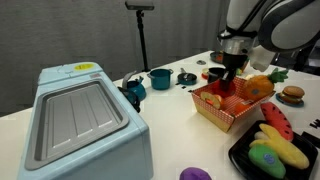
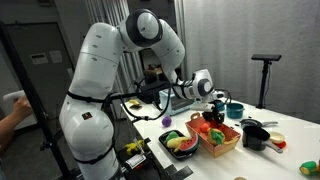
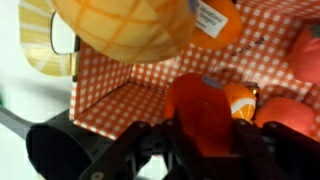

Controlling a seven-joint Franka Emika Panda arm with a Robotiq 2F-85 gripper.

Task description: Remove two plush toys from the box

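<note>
My gripper needs to lift out of the basket (image 1: 213, 112) next, move toward the pale-blue container, then go down to the tabletop spot beside the purple plush, because that spot is empty.
The orange basket (image 1: 213, 112) with red-and-white chequered lining (image 3: 110, 95) stands on the white table; it also shows in an exterior view (image 2: 226, 147). My gripper (image 1: 229, 82) reaches down into it and is shut on the round red plush (image 3: 203, 108), which sits between the two black fingers (image 3: 205, 140). The purple plush (image 1: 195, 174) lies on the table outside the basket, near the front edge. An orange plush (image 3: 130, 25) fills the top of the wrist view and rests at the basket's far side (image 1: 258, 87).
A big pale-blue toaster oven (image 1: 80, 115) takes up one side of the table. A black tray (image 1: 240, 155) holds yellow and green plush pieces. A teal pot (image 1: 160, 77), small dark items and a toy burger (image 1: 291, 95) stand behind the basket.
</note>
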